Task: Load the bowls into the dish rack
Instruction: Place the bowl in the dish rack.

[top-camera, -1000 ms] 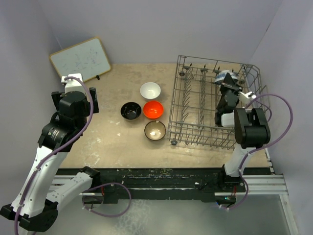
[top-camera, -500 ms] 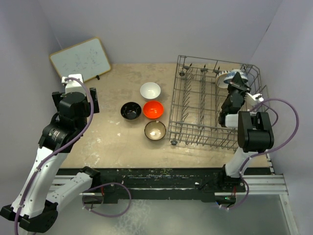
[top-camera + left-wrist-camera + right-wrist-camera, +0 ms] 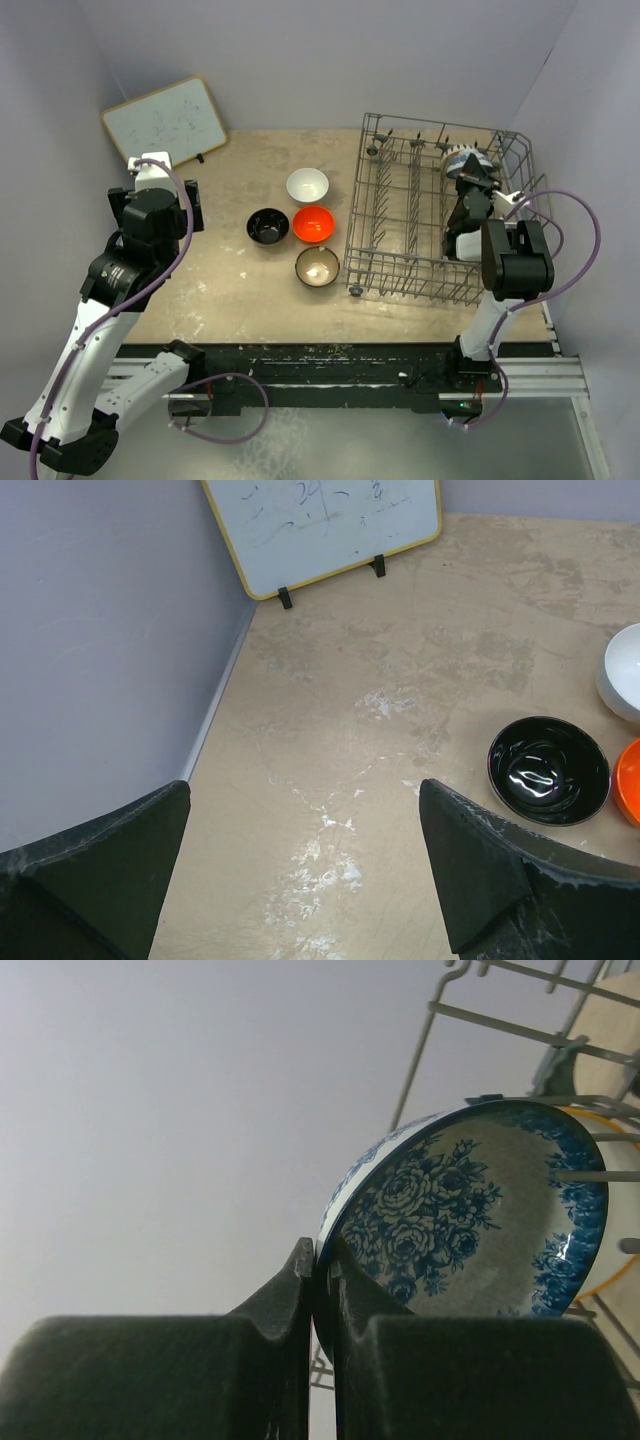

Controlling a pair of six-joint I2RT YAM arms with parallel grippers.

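The slot beside the pale bowl is below my right gripper. I need to lift it slightly, then lower it to release the blue-and-white bowl between the rack's wires.
The grey wire dish rack stands on the right of the table. My right gripper is over its far right corner, shut on the rim of the blue-and-white patterned bowl, which stands on edge among the wires. A pale bowl with a yellowish rim shows just behind it. On the table left of the rack sit the white bowl, the black bowl, the orange-red bowl and the brown bowl with cream inside. My left gripper hangs open over bare table.
A white board leans against the wall at the far left corner. Purple walls close in the table on the left, back and right. The rack's upright tines fill its middle rows.
My right gripper swung the blue-and-white bowl to the right, then brought it back left over the rack's far right corner. The left arm has stayed still.
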